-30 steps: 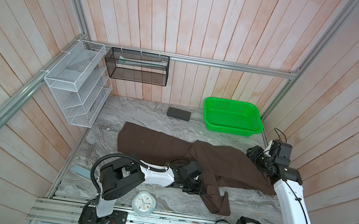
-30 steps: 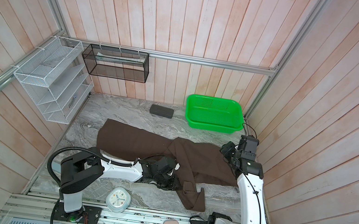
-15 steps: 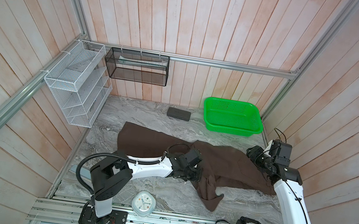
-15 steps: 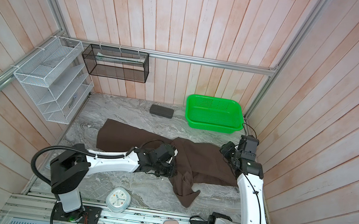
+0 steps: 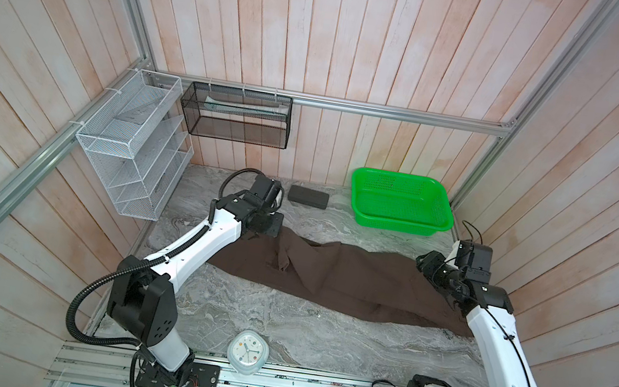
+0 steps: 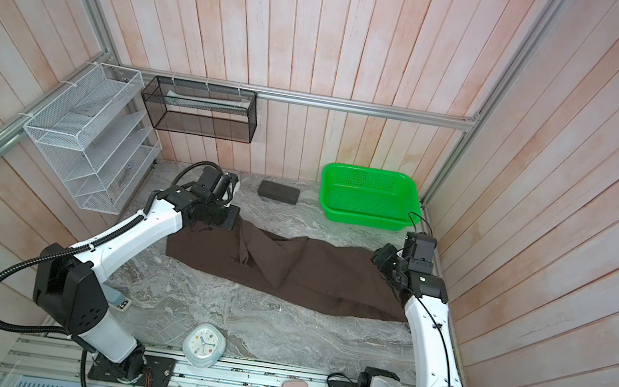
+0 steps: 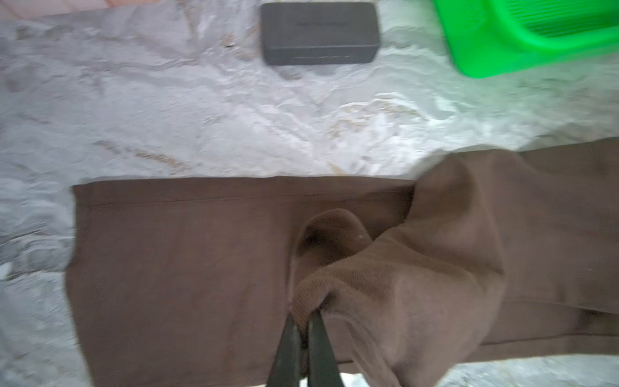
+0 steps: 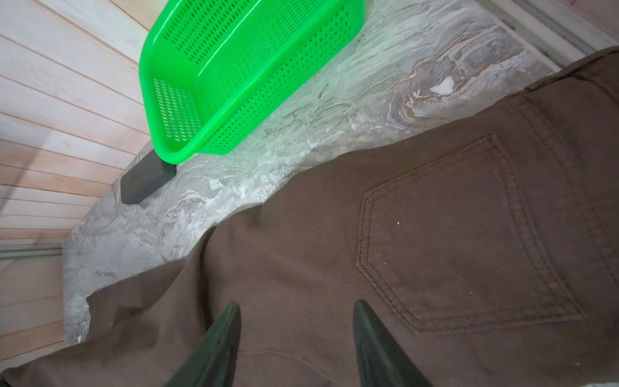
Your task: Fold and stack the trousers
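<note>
My left gripper should next pull toward the uncovered end of the flat leg [image 6: 187, 244] [image 7: 170, 277] and let go of the bunched fold over it, because the upper leg stops short there.
The dark brown trousers [image 5: 348, 280] lie stretched across the marble table in both top views [image 6: 308, 270], one leg folded over the other towards the left. My left gripper [image 5: 272, 225] is over their left part, short of the end [image 6: 229, 222]. In the left wrist view it [image 7: 306, 316] is shut on a bunched fold of the brown cloth [image 7: 385, 284], raised above the flat leg beneath. My right gripper [image 5: 425, 263] is at the waist end on the right. In the right wrist view it [image 8: 297, 306] is open over the cloth beside a back pocket [image 8: 452, 241].
A green basket [image 5: 399, 200] stands at the back right, with a small dark grey case [image 5: 308, 196] to its left. A white clock [image 5: 248, 351] lies at the front edge. A white wire rack [image 5: 134, 146] and a black mesh basket [image 5: 236, 115] hang on the walls.
My left gripper has closed on the leg that trailed towards the front and carried it back and left, over the other leg. The right arm has stayed where it was.
</note>
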